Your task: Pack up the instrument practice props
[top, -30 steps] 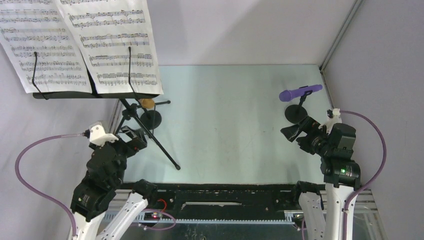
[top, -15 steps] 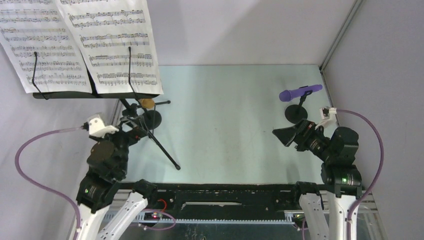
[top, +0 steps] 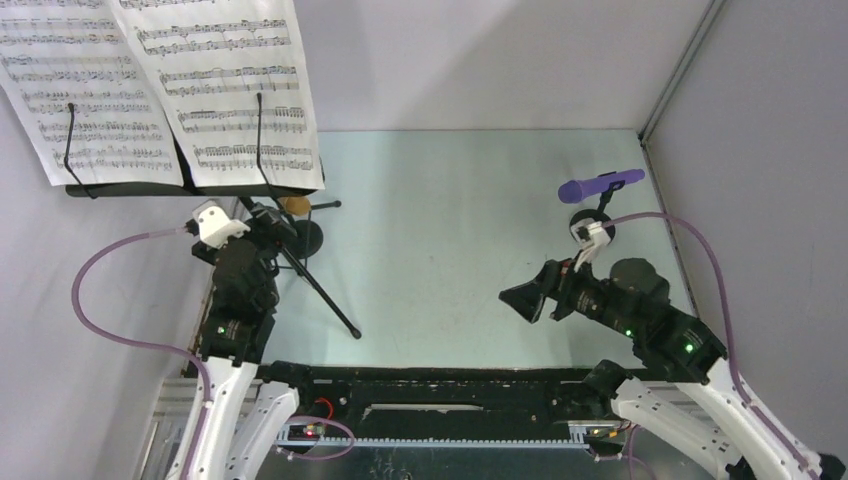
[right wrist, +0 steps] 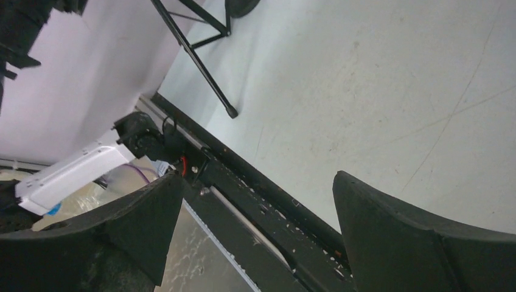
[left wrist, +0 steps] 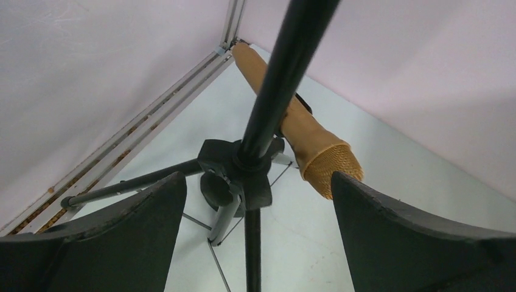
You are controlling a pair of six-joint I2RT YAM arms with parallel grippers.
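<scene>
The bare part of the rack's black post (left wrist: 265, 108) above the tripod hub already lines up with the gap between my left gripper's fingers. My left gripper needs to move outward onto it next.
The black music rack (top: 130, 189) stands at the far left on tripod legs (top: 325, 300) and holds white sheet-music pages (top: 230, 90). The tan microphone (top: 293, 205) rests on a black round-based holder (top: 308, 238) behind the tripod. My left gripper (top: 268, 232) is open, its jaws either side of the rack's pole (left wrist: 274, 79), just above the tripod hub (left wrist: 240, 176). The tan microphone (left wrist: 304, 134) lies just beyond the left gripper (left wrist: 257, 182). The purple microphone (top: 600, 186) sits on its holder (top: 592, 228) at the far right. My right gripper (top: 525, 297) is open and empty over the table, left of it.
Grey walls close the table on the left, back and right. The black base rail (top: 450, 385) runs along the near edge and also shows in the right wrist view (right wrist: 261, 201), between the fingers of my right gripper (right wrist: 257, 179). One tripod leg (right wrist: 201, 67) reaches toward the middle.
My left gripper has moved forward to the rack's pole. My right gripper has swung left and nearer, away from the purple microphone. The props have not moved.
</scene>
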